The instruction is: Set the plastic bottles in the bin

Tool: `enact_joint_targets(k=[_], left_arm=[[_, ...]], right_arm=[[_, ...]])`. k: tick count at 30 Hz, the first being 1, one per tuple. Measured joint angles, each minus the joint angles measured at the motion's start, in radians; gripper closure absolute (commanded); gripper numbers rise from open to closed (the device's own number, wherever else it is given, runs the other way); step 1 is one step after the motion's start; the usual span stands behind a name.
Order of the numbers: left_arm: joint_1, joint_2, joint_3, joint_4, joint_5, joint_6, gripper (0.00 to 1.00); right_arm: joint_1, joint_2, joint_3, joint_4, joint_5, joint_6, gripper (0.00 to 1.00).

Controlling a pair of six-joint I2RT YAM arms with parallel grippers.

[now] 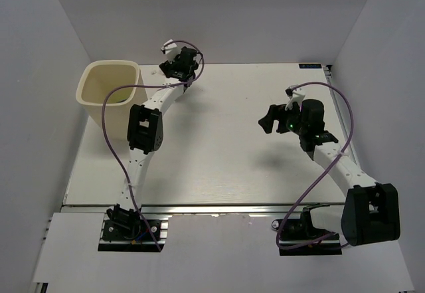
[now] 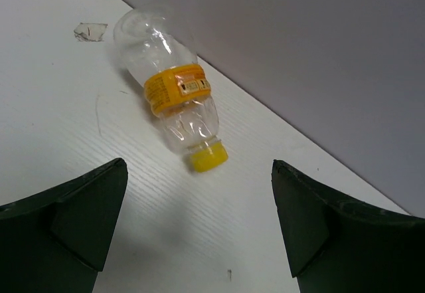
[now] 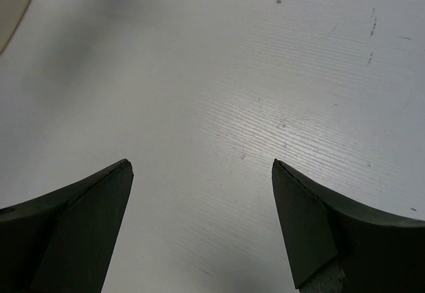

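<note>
My left gripper needs to move down past the yellow cap next, until its open fingers are on both sides of the orange label (image 2: 178, 88), because the bottle lies below my left gripper, beyond the fingers.
A small clear bottle (image 2: 174, 100) with an orange label and yellow cap lies on its side on the white table, close to the back wall. My left gripper (image 2: 199, 165) is open just short of its cap, with nothing between the fingers. In the top view the left gripper (image 1: 178, 59) is at the far back beside the bin and hides that bottle. The cream bin (image 1: 86, 100) stands at the far left; a faint green patch shows inside it. My right gripper (image 1: 267, 120) is open and empty over bare table (image 3: 201, 163). The other bottles are out of view.
The grey back wall (image 2: 319, 54) runs right behind the bottle. A small scrap of tape (image 2: 89, 32) lies on the table near the bottle's base. A corner of the bin (image 3: 10, 0) shows at the top left of the right wrist view.
</note>
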Motion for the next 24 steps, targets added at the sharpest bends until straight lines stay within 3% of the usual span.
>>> enact_joint_targets(k=[10,24], left_arm=[[0.119,0.132,0.002,0.174,0.122,-0.047,0.02],[0.108,0.277,0.077,0.380,0.153,-0.061,0.02]], right_arm=[[-0.018,0.087,0.000,0.006,-0.047,-0.006,0.11],[-0.026,0.163,0.022,0.026,-0.103,-0.006,0.11]])
